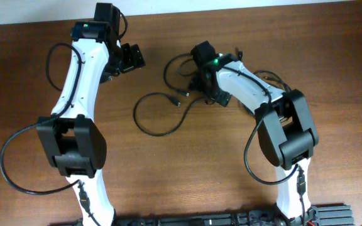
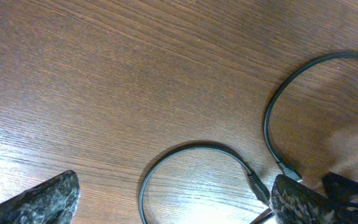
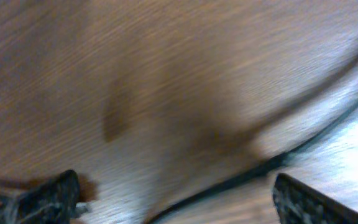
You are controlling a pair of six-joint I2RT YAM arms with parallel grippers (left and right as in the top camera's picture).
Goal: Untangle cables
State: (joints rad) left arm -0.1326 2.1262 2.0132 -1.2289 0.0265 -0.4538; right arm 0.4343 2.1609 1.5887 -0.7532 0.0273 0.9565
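Next, my right gripper moves a short way down onto the piece of black cable [image 1: 205,98] [image 3: 232,182] below it and closes, because that piece already runs between its open fingers.
Thin black cables lie on the wooden table. In the overhead view one cable [image 1: 158,133] forms a wide loop at the centre and ends in a plug [image 1: 176,100]. A second cable [image 1: 167,70] curves up beside my right gripper [image 1: 198,80]. My right gripper is open and low over a cable strand [image 3: 260,169] that runs between its fingers [image 3: 176,193]; this view is blurred. My left gripper [image 1: 131,58] is open and empty, left of the cables. The left wrist view shows a cable loop [image 2: 191,147] between its fingers [image 2: 173,196] and a second cable arc [image 2: 291,84], each with a plug.
More thin dark wires [image 1: 268,76] show beside the right arm's upper link. Thick black arm wires hang at the left [image 1: 8,157] and right [image 1: 250,160]. The table's far edge [image 1: 168,17] runs behind both grippers.
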